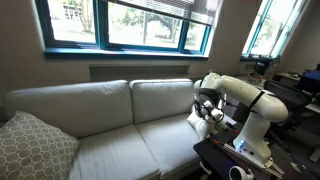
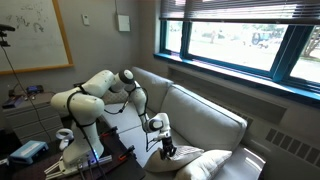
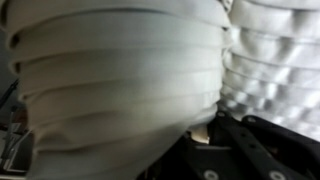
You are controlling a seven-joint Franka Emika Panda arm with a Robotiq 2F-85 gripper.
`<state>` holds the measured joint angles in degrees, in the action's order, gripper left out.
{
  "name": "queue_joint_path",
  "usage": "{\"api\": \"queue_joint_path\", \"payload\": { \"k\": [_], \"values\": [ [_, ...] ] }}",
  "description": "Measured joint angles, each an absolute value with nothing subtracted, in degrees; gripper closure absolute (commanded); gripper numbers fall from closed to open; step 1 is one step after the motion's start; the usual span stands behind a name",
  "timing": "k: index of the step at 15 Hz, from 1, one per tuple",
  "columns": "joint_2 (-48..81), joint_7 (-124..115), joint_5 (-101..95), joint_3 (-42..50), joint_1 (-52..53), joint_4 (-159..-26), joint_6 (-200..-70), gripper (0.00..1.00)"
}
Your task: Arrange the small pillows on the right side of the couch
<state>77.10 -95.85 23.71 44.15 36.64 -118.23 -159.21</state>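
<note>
I should next let go of the small cream-white pillow point(image 1: 196, 121) in my gripper, low over the end of the couch by the robot.
The couch point(image 1: 100, 130) is a wide cream sofa, seen in both exterior views point(image 2: 212, 112). My gripper point(image 1: 206, 112) hangs low over its seat at the robot's end. It is shut on a small cream-white pillow point(image 1: 196, 121) that droops beside it. In an exterior view the gripper point(image 2: 166, 150) sits just left of the bunched pillow point(image 2: 196, 163). The wrist view is filled by the pillow's folded fabric point(image 3: 120, 70), and a pinch of it is caught in the gripper point(image 3: 200, 132). A dimpled white soft surface point(image 3: 268, 60) lies to the right; I cannot tell what it is.
A larger grey-white patterned pillow point(image 1: 35, 150) leans at the couch's far end from the arm. Windows point(image 1: 130, 22) run behind the couch back. The robot's base stand point(image 1: 240, 150) with cables stands at the couch's end, with desks and clutter point(image 1: 290, 85) beyond.
</note>
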Motion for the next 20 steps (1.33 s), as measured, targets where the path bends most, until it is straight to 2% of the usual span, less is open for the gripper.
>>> {"api": "queue_joint_path", "payload": {
  "k": [8, 13, 14, 15, 16, 20],
  "values": [
    [77.11, -115.44, 15.59, 46.4, 36.63, -116.39, -147.69, 0.97],
    [76.87, -114.26, 4.3, 43.3, 34.33, -110.79, -146.11, 0.96],
    [76.75, -113.08, 2.2, 42.54, 33.73, -109.88, -146.26, 0.71],
    [76.67, -111.8, 0.21, 41.91, 33.22, -109.08, -146.35, 0.71],
    [76.55, -110.65, -1.57, 41.38, 32.75, -108.42, -146.35, 0.67],
    [75.92, -106.98, -6.22, 40.28, 30.97, -107.14, -146.35, 0.37]
  ]
}}
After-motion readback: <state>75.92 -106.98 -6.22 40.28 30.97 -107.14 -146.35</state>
